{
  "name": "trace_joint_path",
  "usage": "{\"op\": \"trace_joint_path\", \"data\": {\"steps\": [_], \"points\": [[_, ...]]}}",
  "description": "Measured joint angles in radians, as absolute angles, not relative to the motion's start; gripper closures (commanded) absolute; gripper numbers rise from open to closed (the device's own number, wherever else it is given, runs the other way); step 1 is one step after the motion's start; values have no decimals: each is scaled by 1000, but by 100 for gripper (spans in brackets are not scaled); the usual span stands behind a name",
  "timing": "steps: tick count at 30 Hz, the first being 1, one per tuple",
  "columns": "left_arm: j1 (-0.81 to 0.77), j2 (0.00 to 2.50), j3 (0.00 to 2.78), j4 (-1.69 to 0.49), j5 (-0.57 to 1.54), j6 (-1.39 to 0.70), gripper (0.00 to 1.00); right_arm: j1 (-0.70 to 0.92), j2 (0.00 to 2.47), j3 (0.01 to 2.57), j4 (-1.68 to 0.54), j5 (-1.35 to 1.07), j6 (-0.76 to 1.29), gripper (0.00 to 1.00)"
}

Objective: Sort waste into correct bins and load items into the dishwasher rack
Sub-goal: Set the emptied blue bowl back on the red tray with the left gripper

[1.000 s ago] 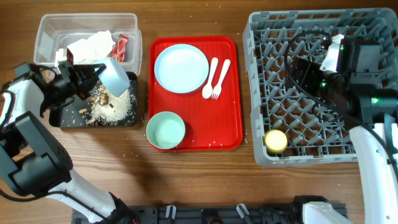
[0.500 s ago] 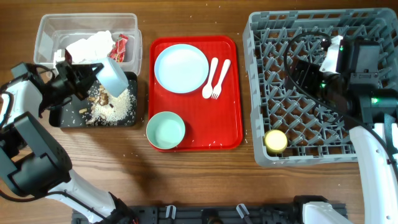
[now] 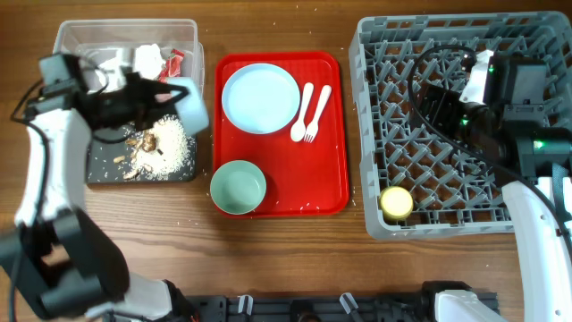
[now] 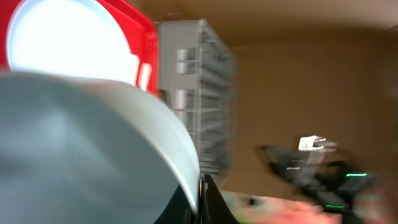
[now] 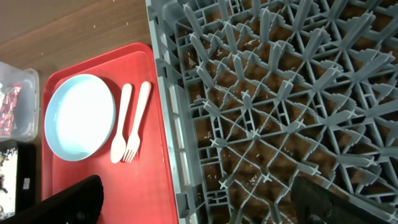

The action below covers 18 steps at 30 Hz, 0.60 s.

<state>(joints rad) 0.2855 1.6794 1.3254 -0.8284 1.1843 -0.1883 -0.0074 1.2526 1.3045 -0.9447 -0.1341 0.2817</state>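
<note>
I should next swing my left gripper over, lower it and release, because bare red tray by the second bowl (image 3: 302,168) is below it and to its right in the overhead view.
My left gripper (image 3: 176,96) is shut on the rim of a pale blue bowl (image 3: 193,104), held in the air over the right edge of the black tray (image 3: 100,157). The bowl fills the left wrist view (image 4: 81,149), with the jaws (image 4: 200,200) pinching its rim. Rice and brown scraps (image 3: 165,148) lie in the black tray. The napkin (image 3: 143,55) and red wrapper (image 3: 174,61) lie in the clear tub (image 3: 71,40). A plate (image 3: 259,98), spoon (image 3: 302,112), fork (image 3: 315,112) and second bowl (image 3: 239,187) sit on the red tray (image 3: 322,179). My right gripper (image 5: 199,208) is open and empty above the rack (image 3: 429,179).
A yellow cup (image 3: 396,202) stands in the rack's front left corner. Rice grains are scattered on the wooden table around the trays. The right wrist view shows the rack's left wall (image 5: 171,118) next to the red tray (image 5: 124,180).
My left arm has swung right and up, carrying the bowl from over the rice pile to the tray's right edge. The right arm has not moved.
</note>
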Motion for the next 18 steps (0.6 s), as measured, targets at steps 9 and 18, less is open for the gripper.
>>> {"op": "trace_joint_path", "data": {"steps": [9,18], "points": [[-382,1616,1344,-782,436,-190,96,-7,1253,1304,-945,-134,282,2],[-685,1835,1344,-762,171,-190,94,-7,1253,1304,-953,-134,282,2]]}}
